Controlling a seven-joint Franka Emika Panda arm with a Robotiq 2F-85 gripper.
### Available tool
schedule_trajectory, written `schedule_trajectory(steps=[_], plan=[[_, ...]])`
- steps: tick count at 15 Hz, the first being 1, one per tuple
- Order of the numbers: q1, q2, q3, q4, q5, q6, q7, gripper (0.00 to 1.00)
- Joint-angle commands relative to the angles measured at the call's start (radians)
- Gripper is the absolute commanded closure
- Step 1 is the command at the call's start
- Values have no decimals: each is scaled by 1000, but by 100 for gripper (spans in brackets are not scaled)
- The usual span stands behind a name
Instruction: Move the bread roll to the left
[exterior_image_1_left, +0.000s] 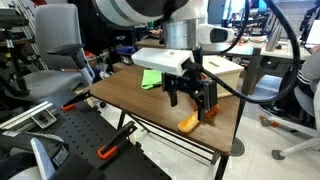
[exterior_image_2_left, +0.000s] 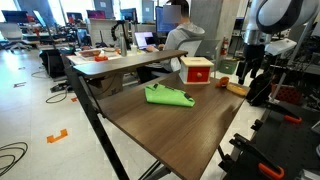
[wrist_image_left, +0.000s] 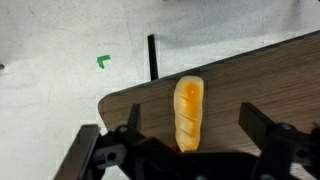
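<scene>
The bread roll is below my gripper and already lined up between the open fingers. I will lower my gripper over the roll's middle (exterior_image_1_left: 189, 122) (wrist_image_left: 188, 115) and close on it.
The bread roll (wrist_image_left: 188, 110) is a small yellow-orange elongated toy with scored lines. It lies near a corner of the wooden table (wrist_image_left: 270, 80). In the wrist view it sits between my two open fingers, untouched. My gripper (wrist_image_left: 190, 125) hangs just above it. In an exterior view the roll (exterior_image_1_left: 188, 121) lies near the table's front edge, below the gripper (exterior_image_1_left: 190, 95). In another exterior view the gripper (exterior_image_2_left: 248, 72) is at the far right of the table; the roll (exterior_image_2_left: 236, 88) shows only as a small tan shape there.
A green cloth (exterior_image_2_left: 168, 96) lies mid-table. A red-and-cream box (exterior_image_2_left: 196, 70) stands behind it. A small red-orange object (exterior_image_1_left: 209, 112) sits next to the roll. The table edge and floor are close by (wrist_image_left: 60, 60). Office chairs (exterior_image_1_left: 55, 50) surround the table.
</scene>
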Motion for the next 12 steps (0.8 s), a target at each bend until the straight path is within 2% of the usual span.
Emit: schedule_trajectory(steps=[1, 6, 7, 8, 10, 12], plan=[[-53, 86, 48, 77, 69, 5, -73, 0], [-77, 157, 58, 140, 70, -4, -99, 0], [-81, 169, 59, 152, 69, -6, -103, 4], [-80, 180, 56, 164, 65, -15, -104, 26], [-76, 196, 48, 176, 52, -12, -109, 31], [-71, 203, 42, 181, 41, -14, -117, 47]])
